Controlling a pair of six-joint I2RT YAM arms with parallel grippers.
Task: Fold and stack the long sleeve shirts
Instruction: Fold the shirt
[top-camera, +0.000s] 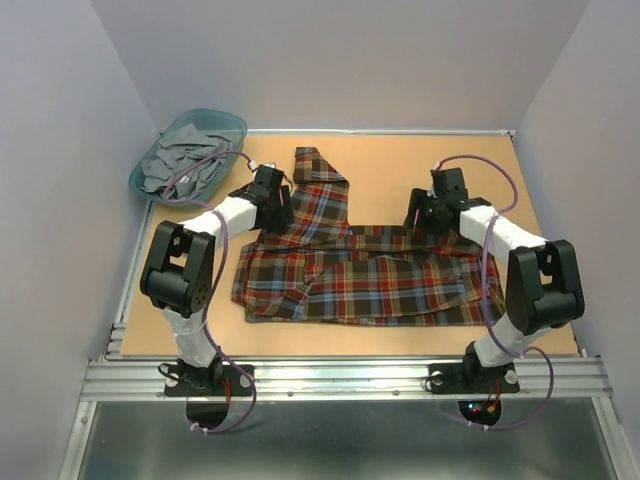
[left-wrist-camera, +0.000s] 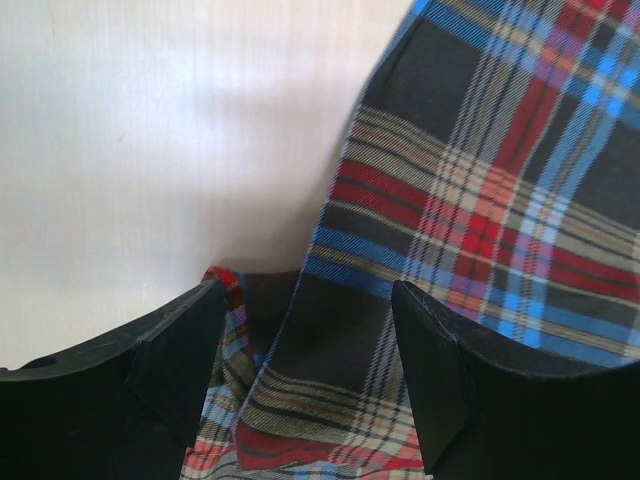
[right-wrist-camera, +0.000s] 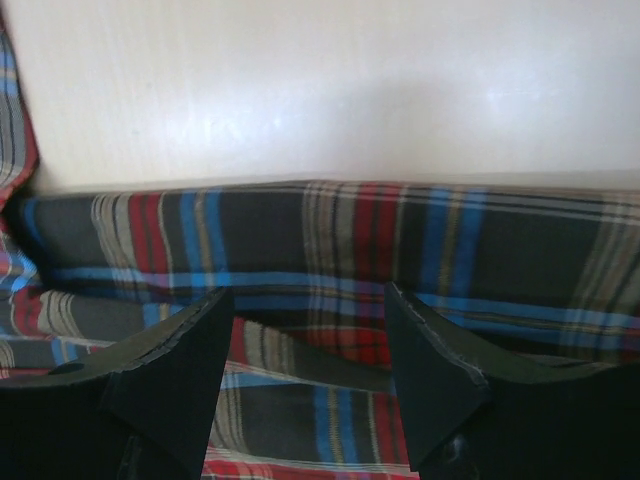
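The shirt's sleeve still sticks out, so my left gripper must follow it outward to the cuff's edge (top-camera: 300, 177) next.
One long sleeve shirt (top-camera: 360, 280), in red, brown, navy and yellow plaid, lies spread across the middle of the table. One of its sleeves (top-camera: 320, 175) runs toward the back. My left gripper (top-camera: 283, 212) is low over the shirt's upper left part, at the base of that sleeve. In the left wrist view the left gripper (left-wrist-camera: 305, 340) is open and a fold of plaid (left-wrist-camera: 480, 200) lies between its fingers (left-wrist-camera: 175, 360). My right gripper (top-camera: 420, 222) hangs over the shirt's far edge on the right. The right wrist view shows the right gripper (right-wrist-camera: 305, 330) open above the plaid edge (right-wrist-camera: 350, 240).
A teal plastic basket (top-camera: 215, 117) stands at the back left corner with grey cloth (top-camera: 180, 160) piled in it. The wooden tabletop (top-camera: 400, 165) shows bare behind the shirt. Grey walls close in the back and both sides.
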